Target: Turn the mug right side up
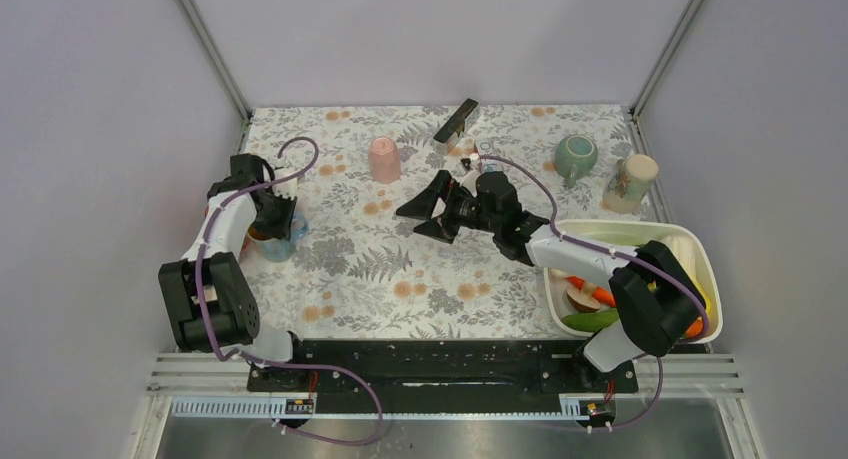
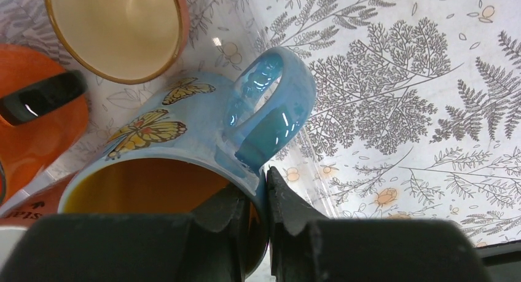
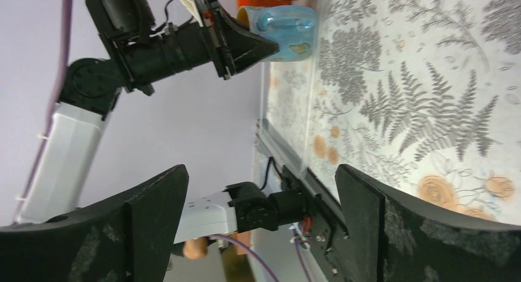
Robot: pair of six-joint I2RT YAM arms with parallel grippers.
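The robot's right gripper will next swing across to the right in the top view and turn down onto the handle of the upside-down green mug.
A light blue mug with butterflies (image 2: 184, 128) and a yellow-orange inside stands mouth up at the table's left edge (image 1: 280, 241). It also shows in the right wrist view (image 3: 285, 27), with its base at or just above the tablecloth. My left gripper (image 2: 264, 190) is shut on the mug's rim beside the handle, one finger inside and one outside, reaching down from above (image 1: 275, 214). My right gripper (image 3: 261, 227) is open and empty, held over the middle of the table (image 1: 425, 214) and pointing left.
An orange object (image 2: 37, 122) and a cream-lined cup (image 2: 117, 30) stand right beside the blue mug. A pink cup (image 1: 384, 160) stands upside down at the back. A black block is at the middle of the back edge. A green mug (image 1: 576, 156), a floral cup (image 1: 630, 182) and a white basin (image 1: 700, 249) of vegetables are on the right.
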